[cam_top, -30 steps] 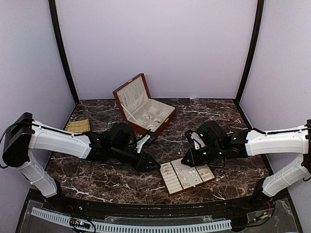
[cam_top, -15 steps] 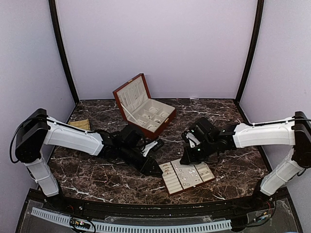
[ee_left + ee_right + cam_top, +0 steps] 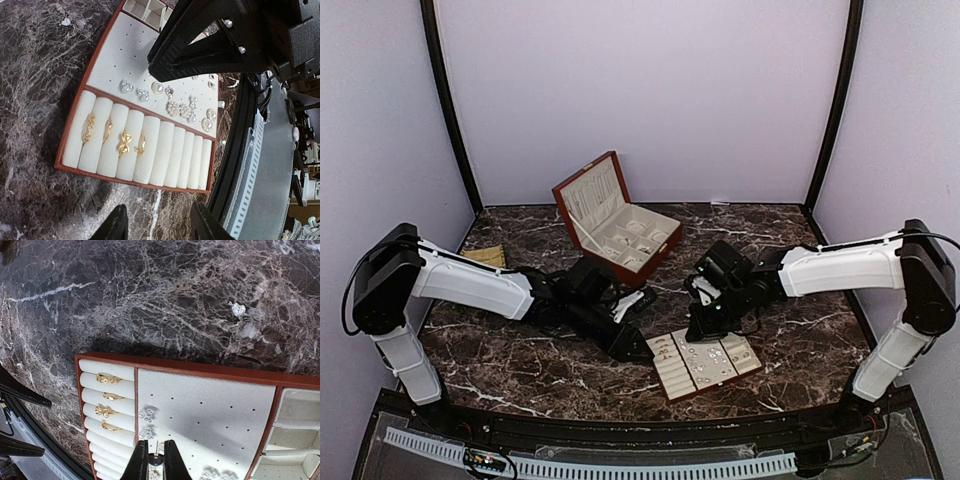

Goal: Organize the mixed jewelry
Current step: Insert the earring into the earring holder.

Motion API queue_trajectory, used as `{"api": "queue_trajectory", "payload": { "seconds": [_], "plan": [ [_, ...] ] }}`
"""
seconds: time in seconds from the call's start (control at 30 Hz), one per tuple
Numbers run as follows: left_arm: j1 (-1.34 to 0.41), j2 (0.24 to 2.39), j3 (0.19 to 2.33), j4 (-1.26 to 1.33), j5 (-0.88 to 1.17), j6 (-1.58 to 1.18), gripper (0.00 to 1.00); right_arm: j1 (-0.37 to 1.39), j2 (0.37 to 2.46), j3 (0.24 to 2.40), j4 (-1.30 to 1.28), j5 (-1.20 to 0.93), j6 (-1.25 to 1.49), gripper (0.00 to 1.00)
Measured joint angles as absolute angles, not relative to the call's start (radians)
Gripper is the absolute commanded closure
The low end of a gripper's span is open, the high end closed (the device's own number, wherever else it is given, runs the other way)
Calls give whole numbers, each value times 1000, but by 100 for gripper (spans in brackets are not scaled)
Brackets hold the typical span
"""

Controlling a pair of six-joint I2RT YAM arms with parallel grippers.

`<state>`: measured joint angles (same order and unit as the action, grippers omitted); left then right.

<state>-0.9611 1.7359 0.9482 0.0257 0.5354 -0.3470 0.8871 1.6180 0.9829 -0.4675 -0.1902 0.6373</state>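
Observation:
Next, my right gripper lowers the stud, pin leading, into the empty pad hole beside the round pearl earring and releases, since the hole lies below my right gripper.
The cream slotted tray lies near the front edge. Several gold rings sit in its slots, and silvery and pearl earrings sit on its perforated pad. My right gripper hovers over the pad, shut on a small stud earring whose pin points away from the wrist. It shows in the top view over the middle of the tray's far edge. My left gripper is open and empty, low over the marble just left of the tray. One loose silvery piece lies on the marble beyond the tray.
The red-brown wooden box stands open at the back centre. A tan woven piece lies at the far left. The right gripper's black body hangs over the tray's far side. The table's front rail runs close beside the tray.
The right gripper has moved left and slightly toward the tray's left part. The left arm stretched toward the tray's left edge, then held still.

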Motion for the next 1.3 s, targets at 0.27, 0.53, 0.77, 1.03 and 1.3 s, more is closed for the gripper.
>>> {"api": "queue_trajectory", "payload": {
  "seconds": [0.27,0.53,0.77,1.03,1.3],
  "plan": [
    [-961,1736,948,25,539,-347,55,887,1642,1005,-498,-189,621,100],
    [-961,1740,948,25,541,-347,55,887,1659,1005,-514,-190,611,100],
    [-961,1741,949,26,542,-347,55,887,1660,1005,-514,-190,610,100],
    [-961,1741,949,26,542,-348,55,887,1673,1010,-510,-191,610,100],
    [-961,1741,949,26,543,-348,55,887,1681,1016,-513,-185,610,100]
  ]
}}
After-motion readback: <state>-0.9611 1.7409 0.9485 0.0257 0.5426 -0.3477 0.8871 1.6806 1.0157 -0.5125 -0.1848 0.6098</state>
